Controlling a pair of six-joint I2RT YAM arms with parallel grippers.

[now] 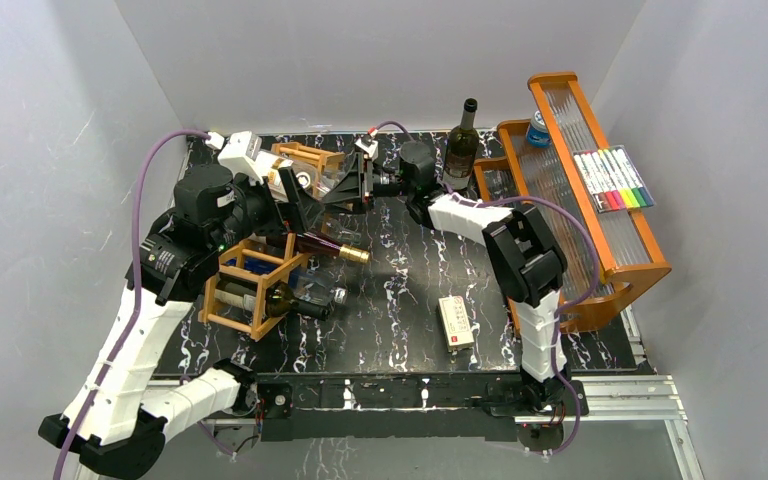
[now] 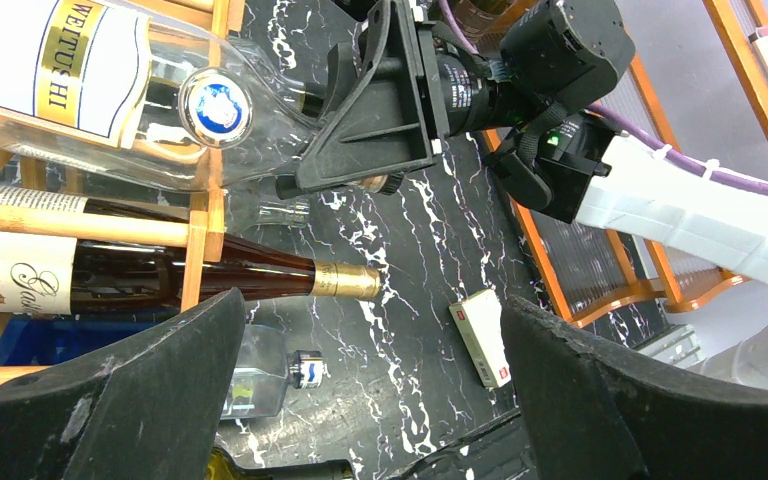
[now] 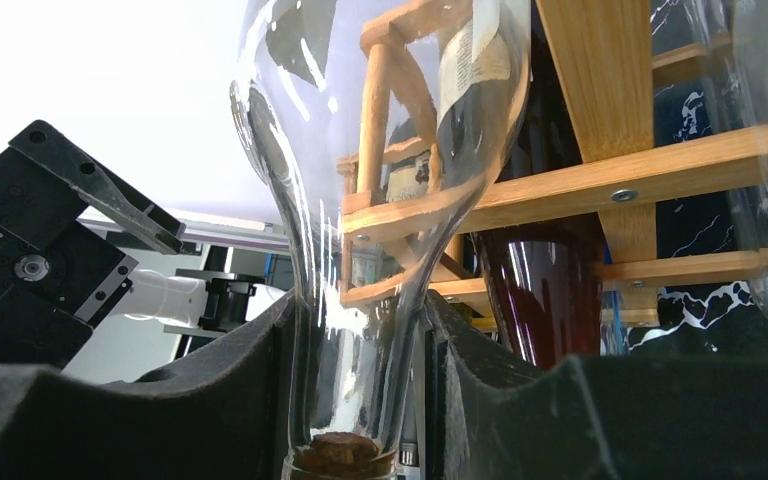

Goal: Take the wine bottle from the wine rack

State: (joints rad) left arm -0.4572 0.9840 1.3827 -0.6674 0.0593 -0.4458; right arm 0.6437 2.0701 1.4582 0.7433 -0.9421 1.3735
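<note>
My right gripper pulls away from the rack next and back over the bare marble near the white box, as the bottle's body is still over the top of the rack.
The wine rack (image 1: 260,275), an orange-brown wooden lattice, lies on the left of the black marble table; it also shows in the left wrist view (image 2: 205,215) and the right wrist view (image 3: 600,185). A clear corked wine bottle (image 2: 90,60) with a white and gold label is over the top of the rack, its neck pointing out. My right gripper (image 1: 355,185) is shut on that neck (image 3: 360,300), near the cork. My left gripper (image 2: 370,305) is open and empty, hovering above the rack (image 1: 295,205).
An amber bottle with gold foil (image 2: 345,280) and a green bottle (image 1: 295,300) stick out of lower cells. A small clear bottle (image 2: 260,370) sticks out of the rack too, and a white box (image 1: 456,322) lies on the table. A dark bottle (image 1: 460,150) stands by the orange tiered tray (image 1: 600,200).
</note>
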